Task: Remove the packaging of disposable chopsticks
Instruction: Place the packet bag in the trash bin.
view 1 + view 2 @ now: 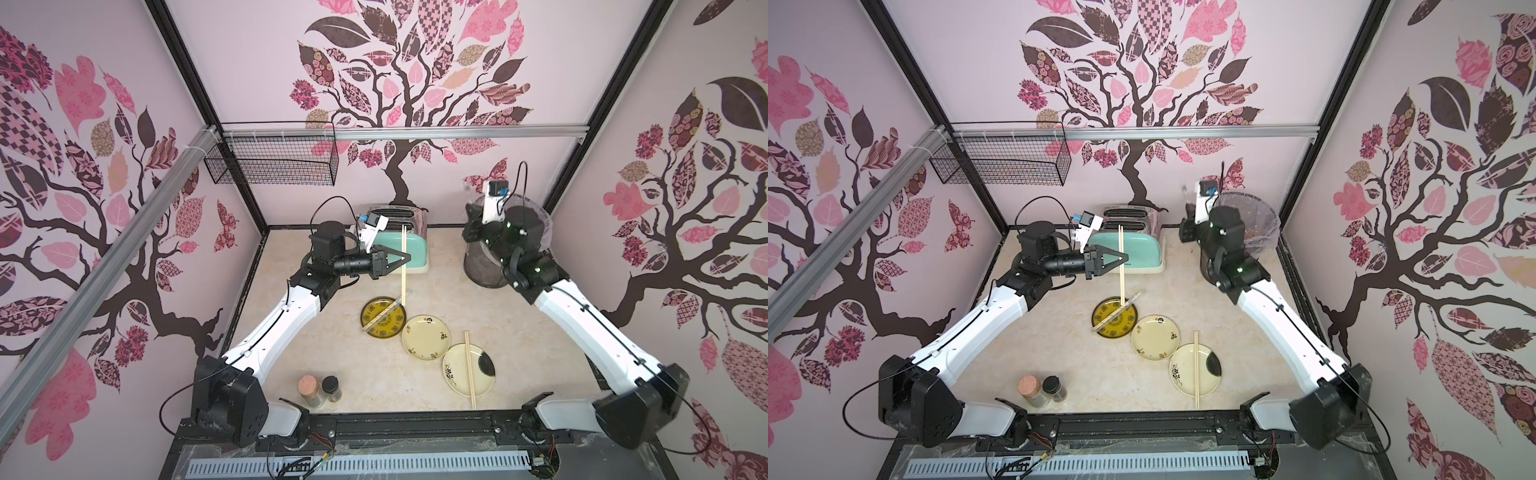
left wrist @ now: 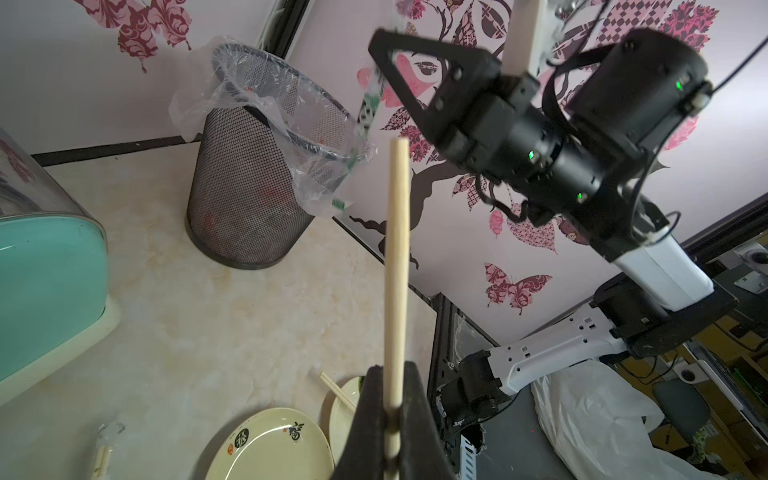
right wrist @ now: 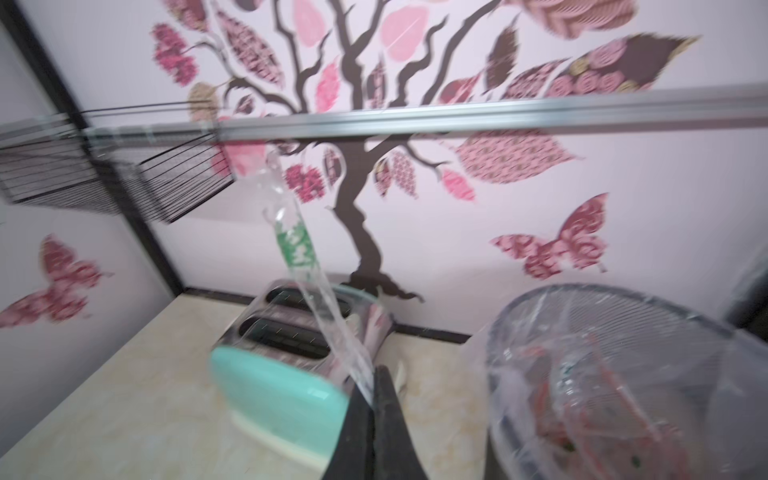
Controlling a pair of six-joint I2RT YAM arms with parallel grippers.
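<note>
The right gripper swings over the bin's opening next and lowers inside to release the empty clear sleeve, as crumpled wrappers already lie in the bin.
My left gripper is shut on a bare pair of disposable chopsticks, held upright in front of the toaster; the left wrist view shows the pale sticks clamped between the jaws. My right gripper is raised beside the bin, shut on a clear packaging sleeve with green print, which hangs from it over the bin rim. Another pair, still in its clear sleeve, lies across the yellow plate. A bare pair lies on the cream plate at the right.
A black mesh bin with a clear liner stands at the back right, crumpled wrappers inside. A teal toaster sits at the back centre. A third cream plate and two jars are on the table. A wire basket hangs on the back wall.
</note>
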